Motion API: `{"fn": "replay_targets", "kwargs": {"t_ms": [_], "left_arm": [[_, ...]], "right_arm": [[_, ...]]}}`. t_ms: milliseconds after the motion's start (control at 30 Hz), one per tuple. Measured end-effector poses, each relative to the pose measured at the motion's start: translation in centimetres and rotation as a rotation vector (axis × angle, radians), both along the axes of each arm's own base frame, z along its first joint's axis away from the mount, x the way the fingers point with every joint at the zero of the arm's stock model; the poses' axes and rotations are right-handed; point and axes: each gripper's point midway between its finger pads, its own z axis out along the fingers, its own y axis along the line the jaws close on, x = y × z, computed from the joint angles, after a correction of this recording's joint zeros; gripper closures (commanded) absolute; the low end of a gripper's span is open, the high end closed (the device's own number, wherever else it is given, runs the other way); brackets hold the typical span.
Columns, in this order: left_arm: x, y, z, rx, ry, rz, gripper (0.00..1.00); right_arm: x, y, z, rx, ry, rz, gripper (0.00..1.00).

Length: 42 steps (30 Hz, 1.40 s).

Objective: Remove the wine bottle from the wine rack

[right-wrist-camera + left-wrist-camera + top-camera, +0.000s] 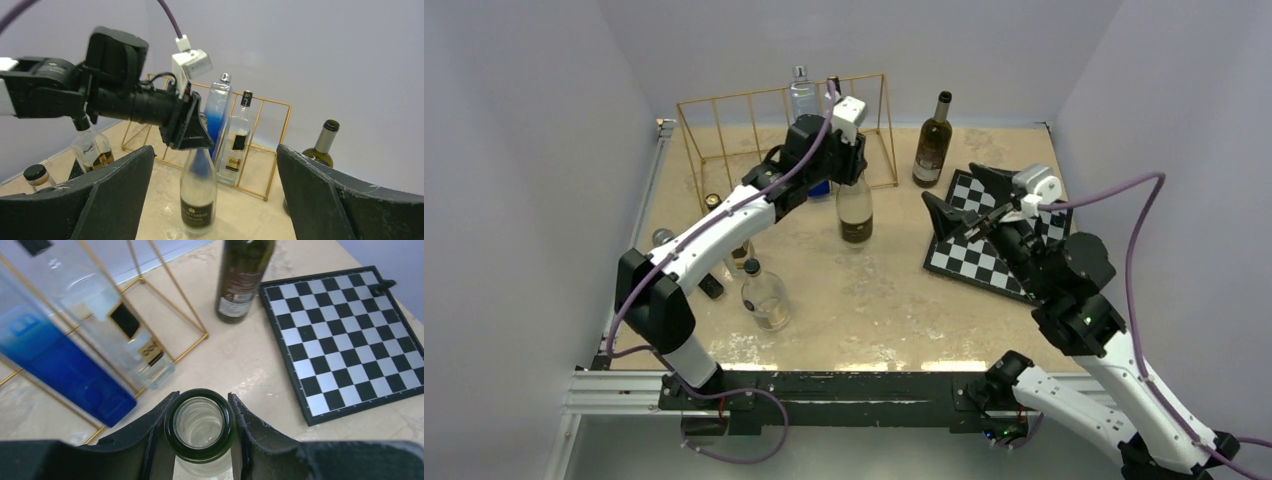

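My left gripper is to carry the wine bottle next past the rack's end, slightly outward toward the dark green bottle, where empty table (901, 219) (244, 374) shows.
The wine bottle (855, 210) is clear glass with a dark label. It stands upright just in front of the gold wire wine rack (724, 105), outside its slots, with its base on or very near the table. My left gripper (852, 165) is shut on the bottle's neck. In the left wrist view the bottle's open mouth (200, 424) sits between both fingers of the left gripper (200, 427), and the rack (205, 334) is at upper left. My right gripper (969, 200) is open and empty over the chessboard. From its wrist view the right gripper (212, 150) faces the bottle (198, 195) and the rack (278, 150).
A blue bottle (802, 100) and a clear square bottle (834, 90) stand in the rack's right slots. A dark green bottle (933, 145) stands right of the rack. A chessboard (994, 240) lies at the right. Other bottles (766, 297) stand by the left arm.
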Motion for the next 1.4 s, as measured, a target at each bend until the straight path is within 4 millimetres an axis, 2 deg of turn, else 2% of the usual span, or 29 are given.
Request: {"fn": "replay_targets", "kwargs": {"t_ms": [133,267,433,600,700,733,867,1033,1133,1233,1400], "left_arm": [[-0.3,-4.6,-0.9,0.009,-0.01,-0.075,1.0],[0.4,-8.9,-1.6,0.009,-0.043,-0.125,1.0],[2.1,-12.9,-1.4,-0.008,-0.09,-0.158,1.0],[3.7,-15.9,-1.1,-0.031,-0.123,-0.172,1.0],[4.2,-16.9,-1.0,-0.039,-0.14,-0.175,1.0],[4.3,-17.0,-1.0,-0.04,-0.144,-0.174,0.96],[4.7,-17.3,-1.0,-0.043,-0.154,-0.167,0.67],[4.9,-17.2,-0.7,-0.047,-0.167,-0.159,0.42],[5.3,-17.5,1.8,-0.095,-0.237,-0.156,0.35],[5.2,-17.5,4.1,-0.134,-0.285,-0.157,0.33],[4.9,-17.1,6.4,-0.163,-0.326,-0.154,0.29]], "right_arm": [[-1.6,-1.8,0.6,0.026,-0.01,-0.02,0.05],[-3.3,-3.7,1.6,0.066,-0.037,-0.039,0.05],[-4.9,-5.2,2.8,0.105,-0.081,-0.044,0.05],[-4.8,-5.5,2.3,0.099,-0.065,-0.062,0.04],[-4.7,-5.6,2.1,0.095,-0.058,-0.07,0.04],[-4.6,-5.6,2.1,0.094,-0.056,-0.072,0.04],[-4.4,-5.8,2.0,0.093,-0.052,-0.09,0.03],[-4.3,-5.8,1.9,0.09,-0.05,-0.093,0.03],[-4.1,-5.7,1.7,0.084,-0.043,-0.095,0.02],[-3.6,-5.7,1.3,0.073,-0.03,-0.114,0.02],[-3.3,-5.6,1.0,0.062,-0.02,-0.125,0.02]]}}
